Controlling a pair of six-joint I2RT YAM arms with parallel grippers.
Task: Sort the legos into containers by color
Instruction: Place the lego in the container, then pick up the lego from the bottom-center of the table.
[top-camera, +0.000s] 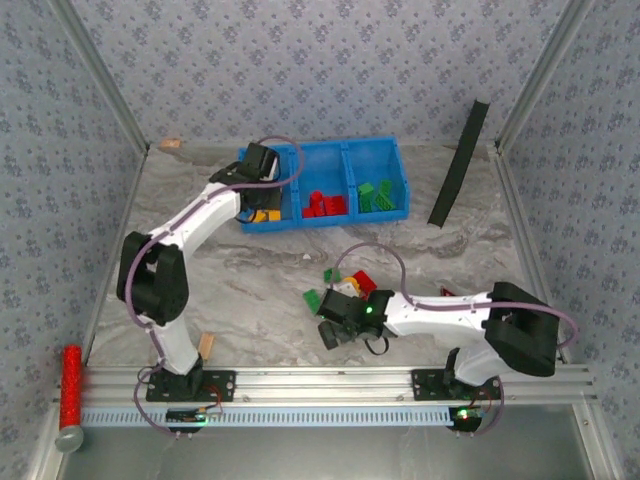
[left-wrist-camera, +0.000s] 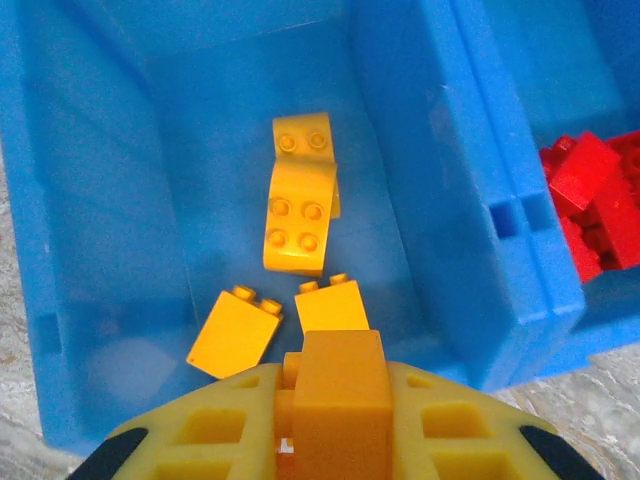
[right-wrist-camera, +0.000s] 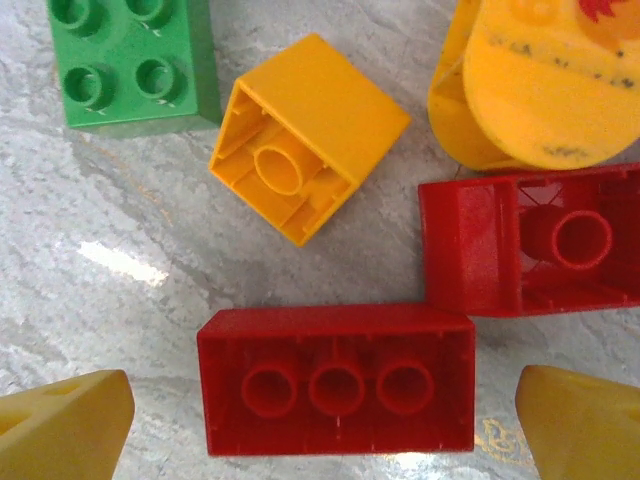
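Observation:
The right gripper lowers onto the long red brick next and closes on the brick's short ends, since the brick lies below it between its open fingers.
My left gripper hangs over the left compartment of the blue bin, shut on a yellow-orange brick. Below it several yellow bricks lie on that compartment's floor. Red bricks fill the middle compartment and green ones the right. My right gripper is low over the table, open, its fingertips either side of a long red brick lying studs down. Around it lie a green brick, an upturned yellow-orange brick, the round yellow piece and another red brick.
A black strip leans at the back right. A red cylinder lies at the front left rail, and a tan wooden block sits by the left arm's base. Loose green bricks lie near the right gripper.

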